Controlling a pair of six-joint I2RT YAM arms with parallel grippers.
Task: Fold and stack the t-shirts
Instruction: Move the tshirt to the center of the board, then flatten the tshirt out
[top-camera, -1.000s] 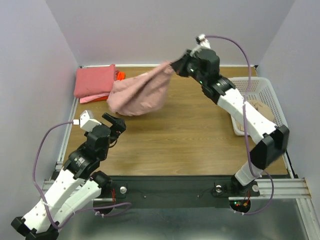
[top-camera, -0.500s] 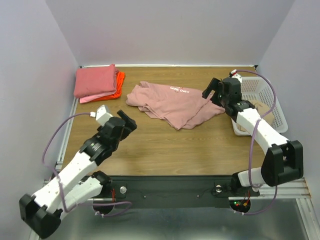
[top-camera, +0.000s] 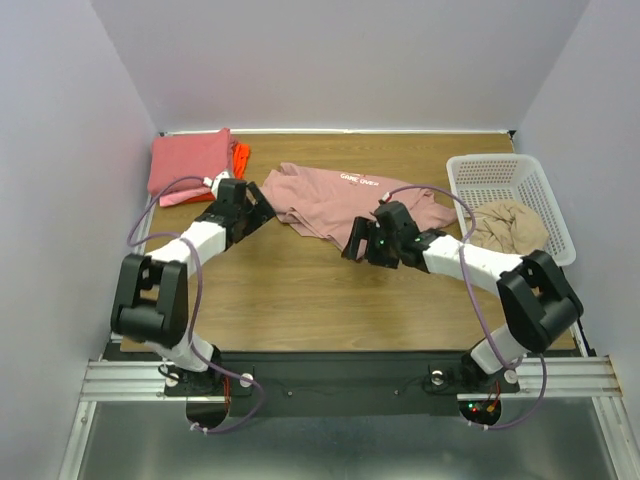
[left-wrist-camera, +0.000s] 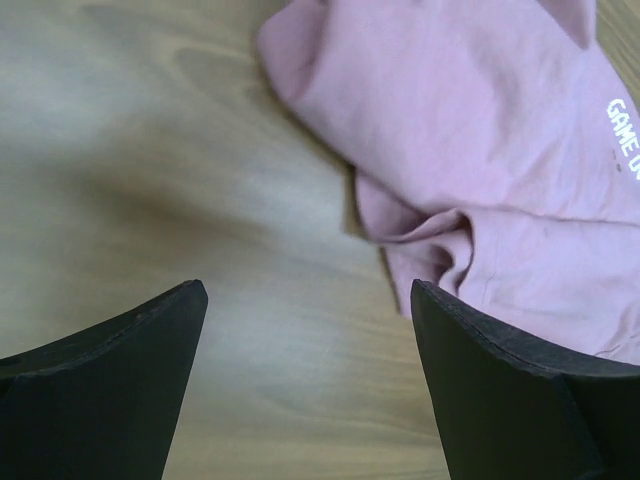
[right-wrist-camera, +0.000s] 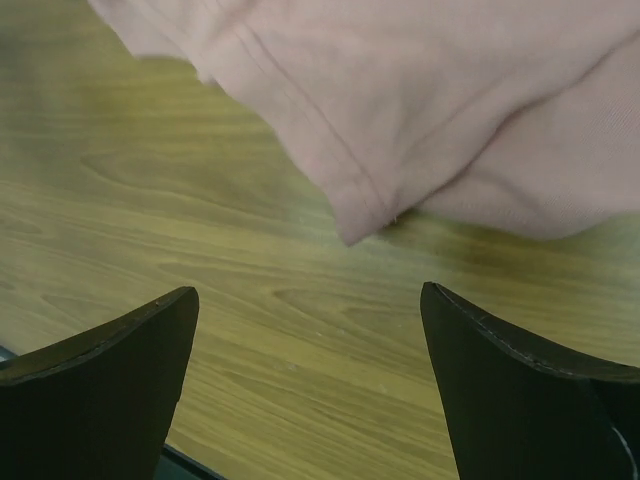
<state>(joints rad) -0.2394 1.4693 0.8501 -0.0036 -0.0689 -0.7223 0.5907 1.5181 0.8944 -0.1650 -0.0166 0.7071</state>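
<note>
I will move my right gripper down and close it on the hem corner of the dusty-pink t-shirt, since that corner of the t-shirt sticks out over bare wood ahead of the gripper's open fingers.
A dusty-pink t-shirt with white text lies crumpled at mid-table. My left gripper hovers open at its left edge; in the left wrist view the shirt lies ahead and to the right of the open left gripper, which holds nothing. My right gripper is open just in front of the shirt's near hem. In the right wrist view, the hem corner sits above bare wood between the fingers of the right gripper.
A folded stack lies at the back left: a coral-pink tee on top, a pale-pink one and an orange-red one under it. A white lattice basket at the right holds a beige tee. Walls enclose the table.
The right gripper let go of the dusty-pink shirt, which dropped from the air onto the table. Both arms then moved low to the shirt's left and near edges.
</note>
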